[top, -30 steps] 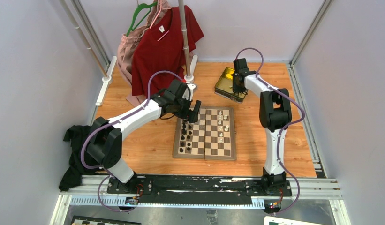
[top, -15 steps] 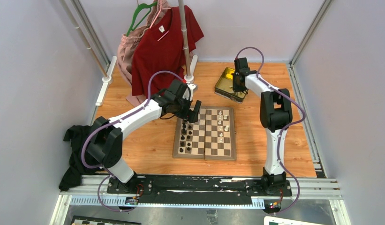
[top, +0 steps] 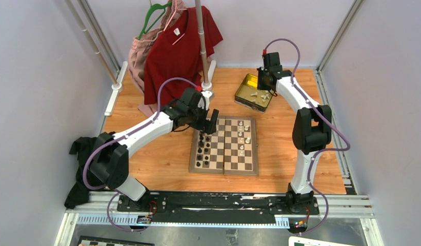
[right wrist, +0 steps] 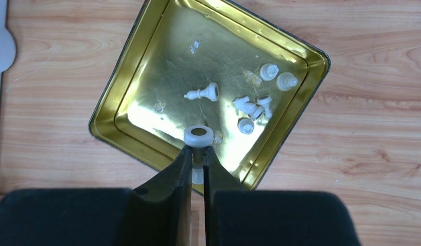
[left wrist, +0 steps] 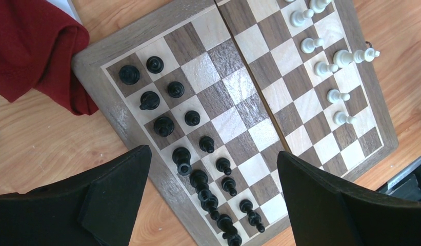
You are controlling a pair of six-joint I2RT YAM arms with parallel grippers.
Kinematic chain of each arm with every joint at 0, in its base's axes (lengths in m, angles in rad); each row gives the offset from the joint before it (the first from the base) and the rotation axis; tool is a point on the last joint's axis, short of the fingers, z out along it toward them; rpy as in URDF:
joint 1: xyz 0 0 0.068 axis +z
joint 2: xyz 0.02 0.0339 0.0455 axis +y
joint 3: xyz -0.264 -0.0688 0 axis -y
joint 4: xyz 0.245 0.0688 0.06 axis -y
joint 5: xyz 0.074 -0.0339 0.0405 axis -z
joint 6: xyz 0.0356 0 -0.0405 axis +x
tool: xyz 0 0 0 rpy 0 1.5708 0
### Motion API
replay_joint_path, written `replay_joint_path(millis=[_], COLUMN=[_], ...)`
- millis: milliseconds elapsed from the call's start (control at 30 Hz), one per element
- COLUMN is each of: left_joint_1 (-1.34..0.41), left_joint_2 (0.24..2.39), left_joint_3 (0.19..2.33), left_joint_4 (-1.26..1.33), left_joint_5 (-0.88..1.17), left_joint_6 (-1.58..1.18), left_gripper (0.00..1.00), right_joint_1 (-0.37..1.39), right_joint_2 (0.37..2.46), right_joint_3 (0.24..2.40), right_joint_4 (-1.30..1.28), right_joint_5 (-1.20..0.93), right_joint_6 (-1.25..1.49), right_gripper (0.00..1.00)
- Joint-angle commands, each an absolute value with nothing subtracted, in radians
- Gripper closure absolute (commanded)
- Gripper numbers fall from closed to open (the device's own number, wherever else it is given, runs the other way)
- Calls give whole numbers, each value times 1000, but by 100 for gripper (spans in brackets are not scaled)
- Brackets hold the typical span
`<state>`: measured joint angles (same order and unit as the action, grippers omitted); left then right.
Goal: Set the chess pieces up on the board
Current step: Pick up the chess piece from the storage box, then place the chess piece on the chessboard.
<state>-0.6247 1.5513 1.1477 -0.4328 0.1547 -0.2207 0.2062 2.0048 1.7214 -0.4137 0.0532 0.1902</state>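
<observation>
The right gripper should next move back, turn, and lower the white piece to let go of it on the near squares beside the board's seam (top: 234, 160), as those squares are empty.
The wooden board (top: 224, 154) lies mid-table. Black pieces (top: 202, 146) fill its left columns, and several white chess pieces (top: 242, 136) stand on its right half. My left gripper (top: 211, 123) hovers open over the board's far left corner. In the left wrist view its fingers frame the black pieces (left wrist: 169, 110) on the board (left wrist: 239, 87), with white pieces (left wrist: 334, 64) at upper right. My right gripper (right wrist: 198, 151) is shut on a white chess piece (right wrist: 198, 136), held above the gold tin (right wrist: 121, 128). Several more white pieces (right wrist: 254, 107) lie in the tin.
The gold tin (top: 244, 97) sits behind the board's right side, under the right gripper (top: 263, 83). A clothes stand with a red shirt (top: 180, 46) and a pink garment is at the back left. A black cloth (top: 82, 154) lies by the left wall. Red fabric (left wrist: 28, 46) lies beside the board's corner.
The right gripper closed on a white piece in the tin and lifted up and back with it, uncovering the tin. The left arm shifted only slightly.
</observation>
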Motion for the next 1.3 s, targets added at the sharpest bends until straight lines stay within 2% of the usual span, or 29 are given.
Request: replay_joint_path(millis=[0,400,600,767,900,1267], left_joint_1=[-625,-625,-625,-625,-625,-625], left_joint_2=[1503,1444,1409,1381,1353,1222], left_joint_3=[1122,1067,1034,1019,1002,952], left_joint_4=[-381,-354,-332,-315,-301,-301], left_joint_5=[171,195,195,174,147,91], left_joint_6=[-233,-235,-239,-261,-290,-369], left_gripper=[1,1,1,1,2,2], right_joint_1=[193,224,268,308,359,566], right_joint_2=[1917,1689,1602,1635,1696,1862], right_joint_3=[1678,1481,1425,1518,1634,1847], right_joint_4=[-465,-485,-548,-730,-902,-1234], right_joint_5=[18,-102,-238,-365,-390,-330], right_joint_6=[212,279,331,309,284,318], right_gripper=[100,100,100,100,100,100])
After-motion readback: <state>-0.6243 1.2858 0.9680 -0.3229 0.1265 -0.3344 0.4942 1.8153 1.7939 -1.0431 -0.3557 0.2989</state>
